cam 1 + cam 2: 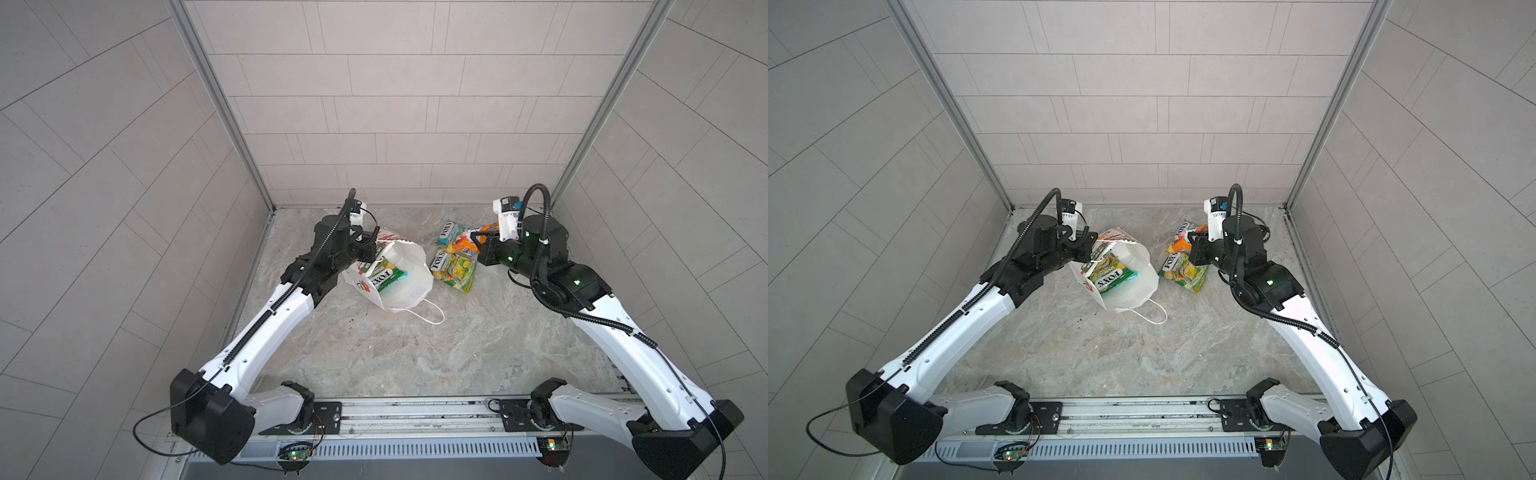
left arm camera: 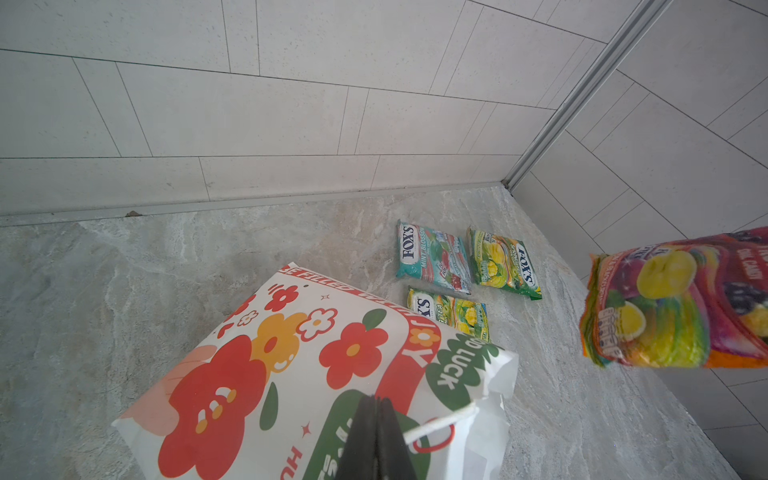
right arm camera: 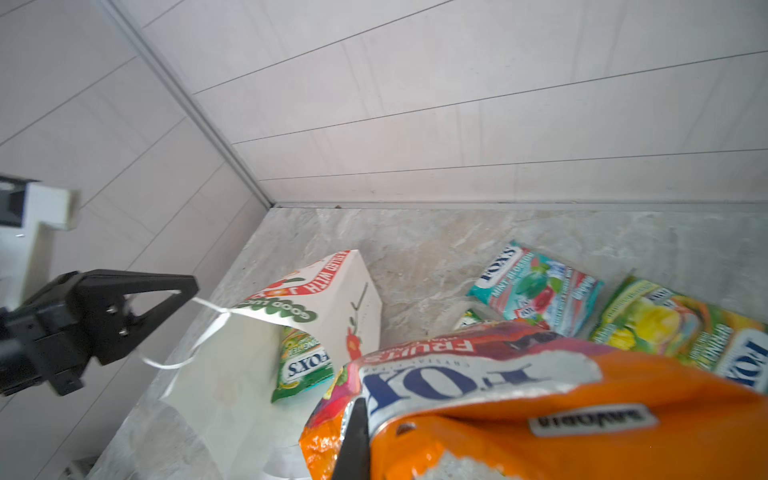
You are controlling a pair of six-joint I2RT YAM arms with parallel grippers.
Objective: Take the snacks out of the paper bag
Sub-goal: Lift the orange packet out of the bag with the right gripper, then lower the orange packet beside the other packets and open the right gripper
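Observation:
The red-orange packet comes down next as my right gripper tilts downward, onto the bare tabletop below, beside the green-yellow packet nearest the bag, and is then released.
The white paper bag (image 1: 409,276) (image 1: 1142,278) with red flower print (image 2: 291,353) lies tilted on the table, its mouth held wide. My left gripper (image 1: 368,251) (image 1: 1096,253) (image 2: 376,401) is shut on the bag's upper cord handle at the rim (image 3: 208,305). A green snack packet (image 1: 384,275) (image 1: 1111,274) (image 3: 301,361) lies inside the bag. My right gripper (image 1: 478,242) (image 1: 1192,243) is shut on a red-orange snack packet (image 2: 681,303) (image 3: 540,399), held above the table right of the bag. Only one of its fingers (image 3: 353,444) shows.
Three snack packets lie on the marble table right of the bag: a teal one (image 1: 451,232) (image 2: 434,257) (image 3: 536,286), a green-yellow one (image 1: 455,270) (image 2: 505,264) (image 3: 673,324) and another green-yellow one (image 2: 451,309). The bag's loose handle (image 1: 430,311) trails forward. Tiled walls close in behind and at the sides.

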